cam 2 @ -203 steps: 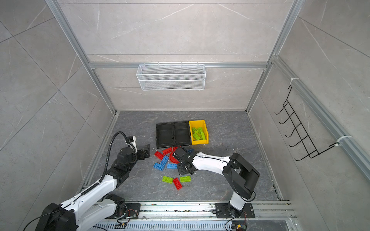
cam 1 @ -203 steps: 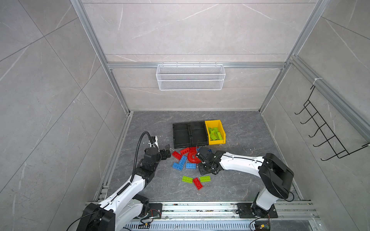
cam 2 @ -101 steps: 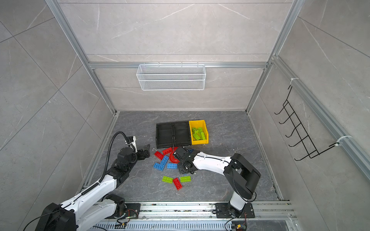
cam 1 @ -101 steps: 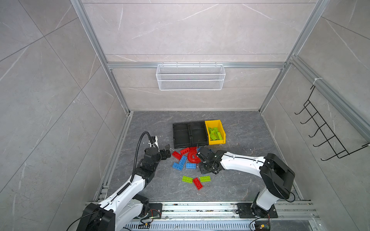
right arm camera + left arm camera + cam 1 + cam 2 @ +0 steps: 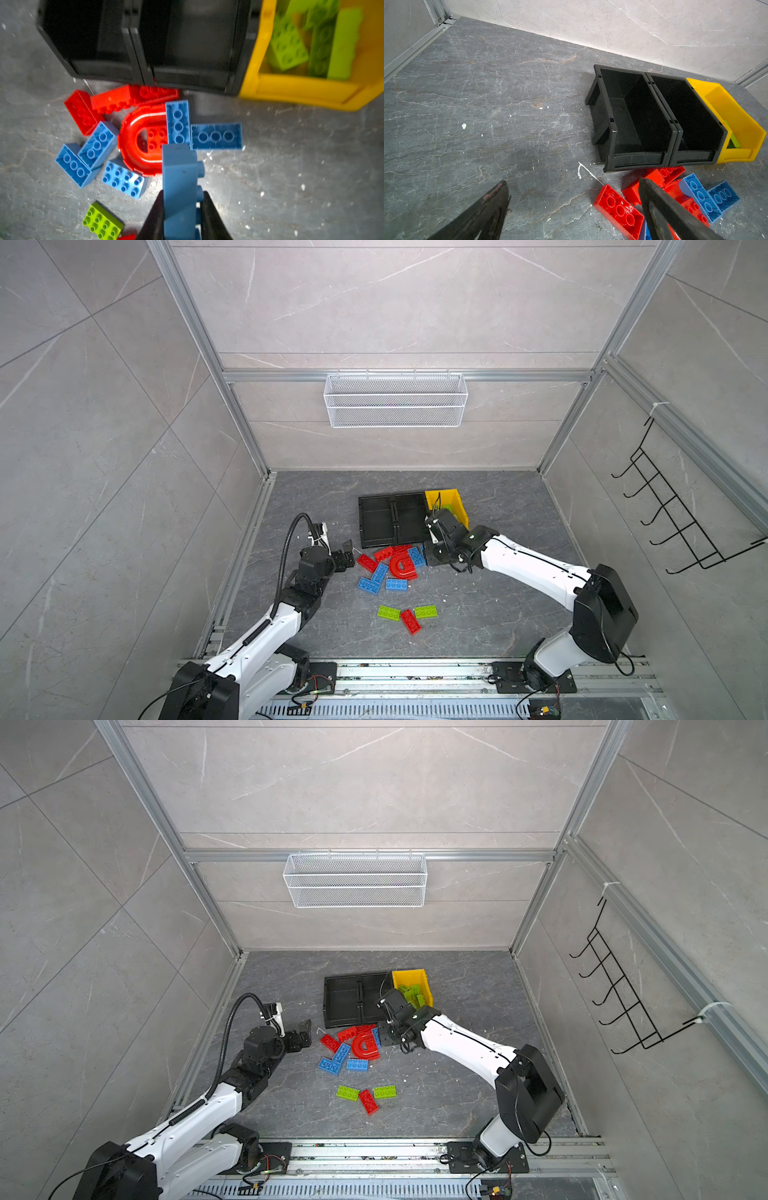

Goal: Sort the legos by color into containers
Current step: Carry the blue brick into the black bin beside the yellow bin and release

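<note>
The blue brick goes outward in my right gripper over the empty black container (image 5: 411, 514) (image 5: 196, 42) beside the yellow container next. It is then released inside, since the yellow container already holds green bricks.
My right gripper (image 5: 180, 204) is shut on a blue brick (image 5: 179, 178) and holds it above the floor, just in front of the bins; in both top views it (image 5: 433, 556) (image 5: 386, 1038) hangs at the right edge of the pile. That pile holds a red arch (image 5: 402, 566), red bricks (image 5: 367, 562) and blue bricks (image 5: 396, 584). Two black containers (image 5: 376, 499) (image 5: 409, 497) stand empty beside a yellow container (image 5: 440, 492) with green bricks (image 5: 288, 45) in it. My left gripper (image 5: 572, 182) (image 5: 347, 549) is open, low at the pile's left, one finger over a red brick (image 5: 618, 209).
Nearer the front rail lie two green bricks (image 5: 388, 612) (image 5: 425, 611) with a red brick (image 5: 410, 621) between them. A white wire basket (image 5: 395, 400) hangs on the back wall. Black hooks (image 5: 673, 514) stick out of the right wall.
My right gripper has shut on the blue brick and lifted it back toward the bins. The left arm has not moved.
</note>
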`<state>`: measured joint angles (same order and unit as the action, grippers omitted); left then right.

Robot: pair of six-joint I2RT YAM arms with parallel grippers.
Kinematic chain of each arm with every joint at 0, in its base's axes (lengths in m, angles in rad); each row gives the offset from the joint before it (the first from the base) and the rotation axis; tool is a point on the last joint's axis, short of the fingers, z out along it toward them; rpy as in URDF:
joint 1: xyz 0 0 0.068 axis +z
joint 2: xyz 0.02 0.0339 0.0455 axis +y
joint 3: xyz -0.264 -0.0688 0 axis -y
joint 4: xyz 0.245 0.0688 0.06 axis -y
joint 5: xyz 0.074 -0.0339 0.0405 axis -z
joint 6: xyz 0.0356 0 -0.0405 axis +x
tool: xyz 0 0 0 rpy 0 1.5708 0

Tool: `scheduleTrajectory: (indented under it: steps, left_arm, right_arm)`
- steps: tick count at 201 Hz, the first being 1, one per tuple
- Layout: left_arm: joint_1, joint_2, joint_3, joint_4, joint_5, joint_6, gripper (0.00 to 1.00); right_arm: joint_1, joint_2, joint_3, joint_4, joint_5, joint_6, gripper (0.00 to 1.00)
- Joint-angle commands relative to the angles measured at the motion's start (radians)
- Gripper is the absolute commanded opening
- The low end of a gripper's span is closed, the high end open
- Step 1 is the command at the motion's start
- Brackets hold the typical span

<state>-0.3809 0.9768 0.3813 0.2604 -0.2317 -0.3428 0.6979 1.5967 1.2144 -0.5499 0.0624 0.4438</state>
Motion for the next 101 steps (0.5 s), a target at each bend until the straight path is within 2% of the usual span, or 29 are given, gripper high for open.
scheduleTrajectory:
  steps: [1, 22, 56, 101]
  left_arm:
    - [0.002, -0.019, 0.026, 0.007, -0.006, -0.011, 1.00]
    - [0.002, -0.015, 0.024, 0.013, 0.000, -0.012, 1.00]
    - [0.002, -0.017, 0.024, 0.010, -0.015, -0.009, 1.00]
    - [0.002, -0.013, 0.025, 0.011, -0.009, -0.011, 1.00]
  right_arm:
    - [-0.052, 0.080, 0.076, 0.055, -0.041, -0.103, 0.19]
    - [-0.094, 0.179, 0.163, 0.110, -0.073, -0.135, 0.19]
    - [-0.130, 0.325, 0.330, 0.100, -0.072, -0.179, 0.20]
    - [-0.159, 0.448, 0.443, 0.094, -0.104, -0.183, 0.20]
